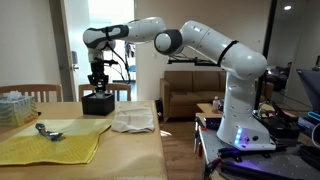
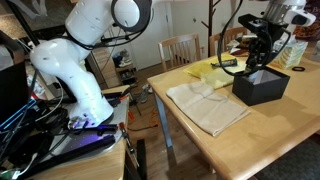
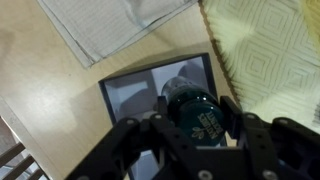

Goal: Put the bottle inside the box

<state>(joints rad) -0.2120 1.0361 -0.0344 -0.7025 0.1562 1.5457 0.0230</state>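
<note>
The box's grey inside already shows beneath the bottle, so next I will move my gripper down into the open black box and let go of the dark-green bottle [image 3: 192, 112] there.
My gripper [image 3: 197, 122] is shut on the dark-green bottle [image 3: 192, 112], seen end-on with its light label between the black fingers. It hangs straight above the open black box [image 3: 130, 95], whose grey inside shows below the bottle. In both exterior views the gripper [image 1: 97, 84] [image 2: 257, 62] sits just over the box [image 1: 97, 103] [image 2: 262, 86] on the wooden table; the bottle itself is hard to make out there.
A white cloth [image 1: 132, 121] [image 2: 205, 105] lies beside the box. A yellow cloth [image 1: 50, 145] [image 2: 218, 69] with a dark, shiny snack wrapper [image 1: 45, 130] lies on the other side. A patterned tissue box [image 1: 15, 108] [image 2: 296, 52] stands near the table edge. Chairs stand behind the table.
</note>
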